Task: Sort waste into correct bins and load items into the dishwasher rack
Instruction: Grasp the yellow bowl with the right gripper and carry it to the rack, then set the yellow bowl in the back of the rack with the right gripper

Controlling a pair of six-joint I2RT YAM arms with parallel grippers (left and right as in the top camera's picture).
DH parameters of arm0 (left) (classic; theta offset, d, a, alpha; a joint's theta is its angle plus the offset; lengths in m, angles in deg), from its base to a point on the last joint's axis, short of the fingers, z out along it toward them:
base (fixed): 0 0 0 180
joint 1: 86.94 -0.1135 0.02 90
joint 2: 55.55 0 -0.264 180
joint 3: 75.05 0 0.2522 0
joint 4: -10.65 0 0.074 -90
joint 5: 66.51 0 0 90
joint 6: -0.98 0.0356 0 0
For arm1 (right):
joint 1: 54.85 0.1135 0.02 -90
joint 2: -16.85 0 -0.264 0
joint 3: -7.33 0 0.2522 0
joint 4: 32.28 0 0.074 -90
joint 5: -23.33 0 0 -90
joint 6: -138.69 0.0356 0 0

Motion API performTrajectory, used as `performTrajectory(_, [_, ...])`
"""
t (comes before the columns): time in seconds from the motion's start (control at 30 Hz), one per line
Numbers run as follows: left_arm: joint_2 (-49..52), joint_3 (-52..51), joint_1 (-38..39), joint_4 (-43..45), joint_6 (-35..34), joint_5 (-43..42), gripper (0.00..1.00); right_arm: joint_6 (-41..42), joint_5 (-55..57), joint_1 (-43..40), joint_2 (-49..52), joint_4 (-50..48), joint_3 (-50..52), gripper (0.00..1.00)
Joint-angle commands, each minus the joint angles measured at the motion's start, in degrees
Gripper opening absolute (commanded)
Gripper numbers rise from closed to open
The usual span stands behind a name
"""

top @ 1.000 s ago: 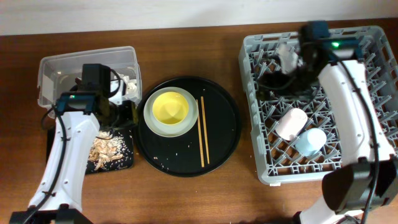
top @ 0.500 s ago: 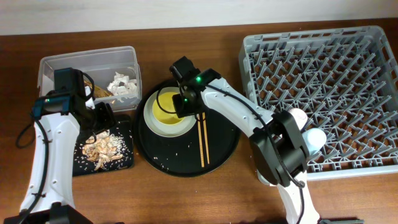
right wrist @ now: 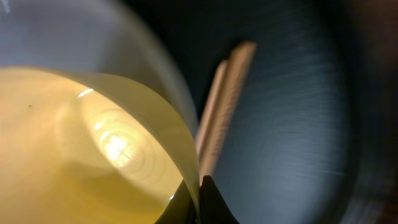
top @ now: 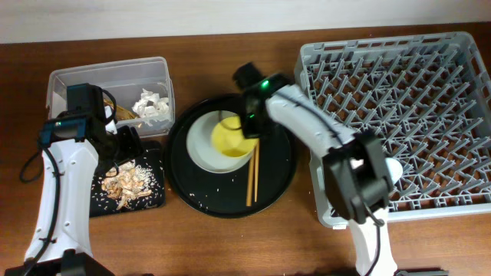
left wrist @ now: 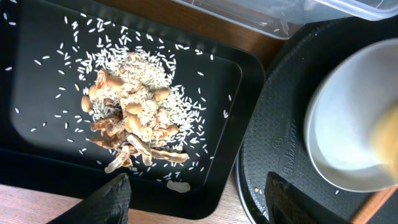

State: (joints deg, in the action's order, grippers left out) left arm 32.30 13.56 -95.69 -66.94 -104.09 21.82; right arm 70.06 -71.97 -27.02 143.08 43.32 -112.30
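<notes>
The right gripper lifts the bowl across to the right in the overhead view next, then lowers and releases it, since the rack's far tray-side wires stand empty there.
My right gripper (top: pixel 248 130) is shut on the right rim of the small yellow bowl (top: pixel 230 139), which sits tilted and off-centre on the pale grey-green plate (top: pixel 201 142); in the right wrist view the jaws (right wrist: pixel 199 194) pinch the thin yellow bowl (right wrist: pixel 93 155) wall. The wooden chopsticks (top: pixel 252 173) lie just right of the bowl. My left gripper (left wrist: pixel 199 205) hangs open over the near corner of the shallow black tray (left wrist: pixel 236 87), which holds food scraps (left wrist: pixel 134 121) and rice. Crumpled tissue (top: pixel 152 103) and a brown peel strip (top: pixel 127 113) lie in the clear tub (top: pixel 92 80). The dishwasher rack (top: pixel 414 84) stands at right.
Plate, bowl and chopsticks rest on a large round black tray (top: pixel 276 180) between the bins and the rack. A pale blue cup (top: pixel 392 168) shows in the rack behind my right arm. Rice grains lie scattered on the round tray.
My right arm came from the rack to the bowl, shut on its rim and drew it rightward, tilting it. My left gripper drew back from the tub and opened wider.
</notes>
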Motion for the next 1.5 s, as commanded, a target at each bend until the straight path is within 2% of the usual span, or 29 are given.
performTrajectory(0.0, [-0.66,0.09,0.11,0.33,-0.76,0.0,0.69,-7.56,4.55,-7.93,-10.88,2.99,-6.64,0.04])
performTrajectory(0.03, [-0.66,0.09,0.11,0.63,-0.76,0.0,0.69,-11.1,5.38,-11.19,-13.49,2.69,-7.76,0.04])
performTrajectory(0.1, [-0.66,0.09,0.11,1.22,-0.76,0.0,0.72,-11.1,14.8,-16.35,-15.96,0.09,-7.96,0.04])
performTrajectory(0.2, [-0.66,0.09,0.11,1.46,-0.76,0.0,0.73,-11.08,39.41,-19.5,-15.63,-2.34,-7.93,0.04])
performTrajectory(0.27, [-0.66,0.09,0.11,1.64,-0.76,0.0,0.73,-11.04,57.2,-20.61,-15.26,-7.56,-7.93,0.04])
performTrajectory(0.4, [-0.66,0.09,0.11,1.64,-0.76,-0.02,0.73,-6.56,73.99,-22.38,-11.23,-11.89,-7.93,0.04])
performTrajectory(0.63, [-0.66,0.09,0.11,2.03,-0.76,-0.02,0.73,-6.38,74.27,-25.99,-1.25,-11.08,-7.04,0.04])
performTrajectory(0.73, [-0.66,0.09,0.11,2.36,-0.76,-0.02,0.73,-6.01,68.83,-25.55,0.94,-8.59,-6.4,0.04])
performTrajectory(0.83, [-0.66,0.09,0.11,2.29,-0.76,-0.02,0.74,-5.73,64.08,-25.18,0.94,-7.02,-4.57,0.04])
performTrajectory(0.93, [-0.66,0.09,0.11,2.34,-0.76,-0.02,0.74,0.39,63.34,-24.48,0.94,-3.04,-4.37,0.04])
performTrajectory(1.07, [-0.66,0.09,0.11,2.36,-0.76,-0.02,0.74,0.37,59.78,-21.77,0.94,-2.01,-4.37,0.05])
performTrajectory(1.1, [-0.66,0.09,0.11,2.51,-0.76,-0.02,0.74,0.37,54.31,-20.76,0.94,-0.61,-4.37,0.15])
performTrajectory(1.17, [-0.66,0.09,0.11,2.51,-0.76,-0.02,0.74,0.39,50.1,-20.68,0.94,0.5,-4.37,0.2])
performTrajectory(1.2, [-0.66,0.09,0.11,2.51,-0.76,0.0,0.74,0.63,49.44,-20.68,0.94,1.64,-4.37,0.15])
performTrajectory(1.23, [-0.66,0.09,0.11,2.51,-0.76,-0.02,0.74,0.63,49.64,-20.68,0.87,1.9,-4.39,0.06])
performTrajectory(1.27, [-0.66,0.09,0.11,2.51,-0.76,-0.02,0.74,0.68,50.66,-20.74,0.59,1.84,-4.46,0.04])
performTrajectory(1.33, [-0.66,0.09,0.11,2.54,-0.76,-0.02,0.74,1.88,54.9,-20.83,-0.66,1.81,-4.59,0.04])
performTrajectory(1.43, [-0.66,0.09,0.11,2.91,-0.76,-0.02,0.75,1.86,55.45,-20.83,-3.85,1.66,-6.16,0.04])
performTrajectory(1.47, [-0.66,0.09,0.11,2.89,-0.76,-0.02,0.75,1.86,54.29,-20.76,-6.05,3.17,-6.78,0.13])
